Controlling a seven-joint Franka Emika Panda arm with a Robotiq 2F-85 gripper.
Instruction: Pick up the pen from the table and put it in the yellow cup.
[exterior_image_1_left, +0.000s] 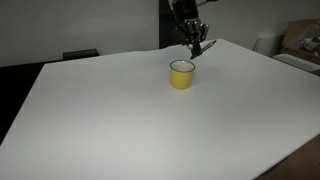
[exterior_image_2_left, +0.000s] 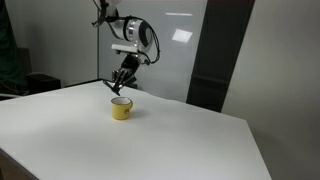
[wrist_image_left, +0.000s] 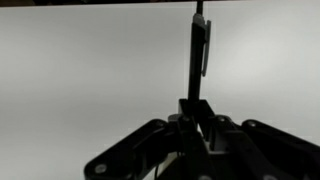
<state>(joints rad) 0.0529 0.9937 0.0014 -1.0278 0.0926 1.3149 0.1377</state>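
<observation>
The thin black pen (exterior_image_1_left: 204, 46) is still above the yellow cup's rim. My gripper should next go down and move gently over the yellow cup's opening (exterior_image_1_left: 181, 66) to release the pen.
The yellow cup (exterior_image_1_left: 181, 74) stands upright on the white table (exterior_image_1_left: 120, 120) and shows in both exterior views (exterior_image_2_left: 121, 108). My gripper (exterior_image_1_left: 193, 44) hangs just above and behind the cup (exterior_image_2_left: 122, 82). It is shut on the thin black pen (exterior_image_1_left: 204, 46), which sticks out from the fingers at a slant. In the wrist view the pen (wrist_image_left: 197, 55) runs straight up from the closed fingers (wrist_image_left: 196, 112) against the bare table. The cup is out of the wrist view.
A dark panel (exterior_image_2_left: 220, 55) and a white wall stand behind the table. Cardboard boxes (exterior_image_1_left: 300, 40) lie past the table's far corner. A dark object (exterior_image_1_left: 80, 55) sits beyond the back edge.
</observation>
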